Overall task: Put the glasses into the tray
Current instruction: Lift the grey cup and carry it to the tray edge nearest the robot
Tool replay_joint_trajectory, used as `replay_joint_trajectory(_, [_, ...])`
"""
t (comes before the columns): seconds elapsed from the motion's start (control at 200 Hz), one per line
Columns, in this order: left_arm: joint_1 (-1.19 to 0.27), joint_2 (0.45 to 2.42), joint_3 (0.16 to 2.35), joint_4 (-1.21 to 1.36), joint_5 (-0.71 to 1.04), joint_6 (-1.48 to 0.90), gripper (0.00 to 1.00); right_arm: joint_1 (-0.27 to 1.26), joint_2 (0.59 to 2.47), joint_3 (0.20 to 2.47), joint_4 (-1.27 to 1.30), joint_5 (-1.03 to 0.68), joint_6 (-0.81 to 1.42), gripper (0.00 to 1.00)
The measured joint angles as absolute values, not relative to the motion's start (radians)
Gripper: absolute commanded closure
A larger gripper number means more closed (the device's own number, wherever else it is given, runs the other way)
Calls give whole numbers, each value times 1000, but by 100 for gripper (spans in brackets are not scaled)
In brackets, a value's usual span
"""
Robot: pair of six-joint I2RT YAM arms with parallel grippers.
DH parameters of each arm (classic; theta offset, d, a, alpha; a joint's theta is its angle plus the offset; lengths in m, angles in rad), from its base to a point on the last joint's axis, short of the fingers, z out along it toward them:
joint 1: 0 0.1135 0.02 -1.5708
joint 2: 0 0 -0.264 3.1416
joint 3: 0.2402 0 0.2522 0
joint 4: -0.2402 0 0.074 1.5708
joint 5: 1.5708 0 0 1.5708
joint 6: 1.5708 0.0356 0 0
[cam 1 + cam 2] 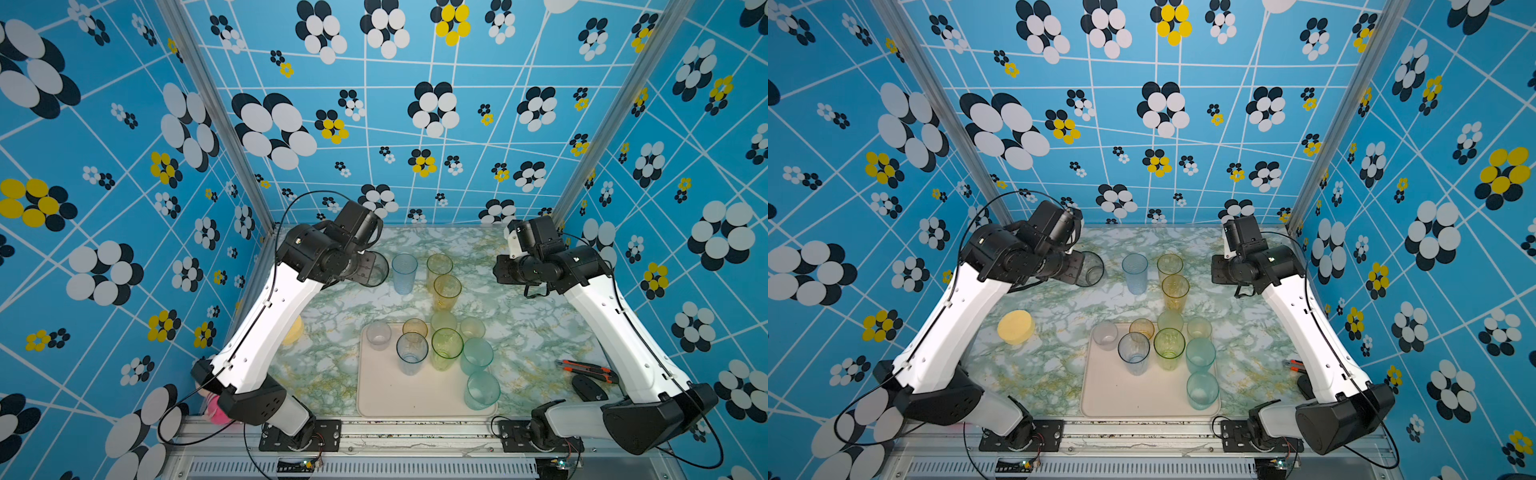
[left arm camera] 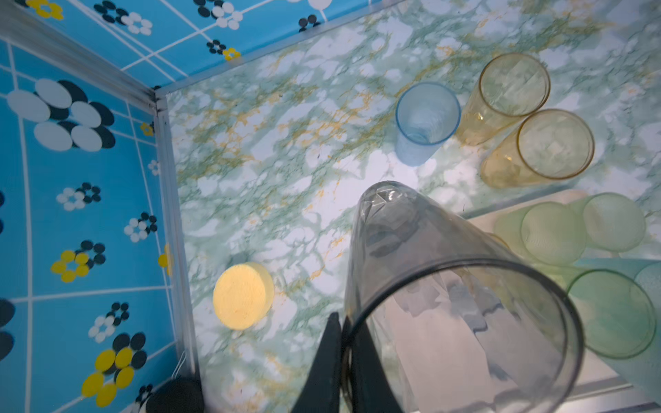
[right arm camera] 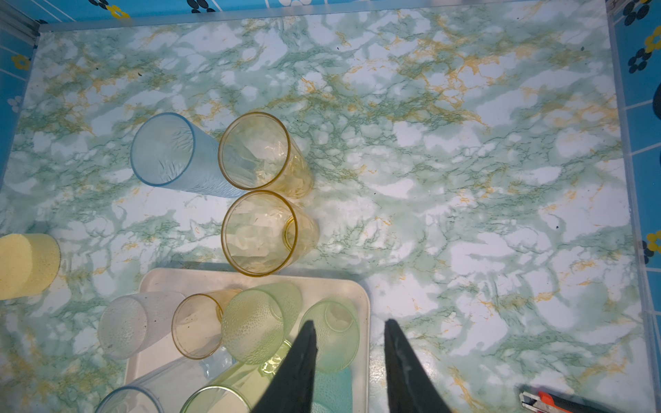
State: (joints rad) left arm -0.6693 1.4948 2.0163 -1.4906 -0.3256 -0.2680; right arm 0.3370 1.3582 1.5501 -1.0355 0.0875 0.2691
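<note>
The robot next needs to draw its left gripper back and lower the grey glass to the bare bottom of the tray below, beside the clear glass, and release it there.
My left gripper is shut on the rim of a tall smoky grey glass, one finger inside and one outside. In both top views this glass is at the back left of the table. A blue glass and two amber glasses stand behind the cream tray. Several glasses stand in the tray: clear, amber, green and teal. My right gripper is open and empty over the tray's far right corner.
A round yellow disc lies left of the tray, near the left arm. An orange box cutter and a black object lie at the right, beside the right arm. Patterned blue walls close in the table at the back and sides.
</note>
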Motion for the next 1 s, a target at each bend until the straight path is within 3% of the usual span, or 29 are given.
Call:
replay_joint_trajectory(0.18, [-835, 1377, 1753, -1596, -327, -418, 91, 337, 1357, 1538, -1034, 60, 268, 66])
replay_joint_trajectory(0.37, [-944, 1356, 1493, -1541, -263, -558, 91, 337, 1358, 1538, -1027, 24, 269, 66])
replay_joint_trajectory(0.635, [-969, 1319, 1267, -1368, -216, -648, 91, 337, 1353, 1530, -1013, 12, 269, 66])
replay_joint_trajectory(1.0, [-945, 1287, 1133, -1205, -220, -673, 91, 337, 1351, 1519, -1013, 9, 269, 66])
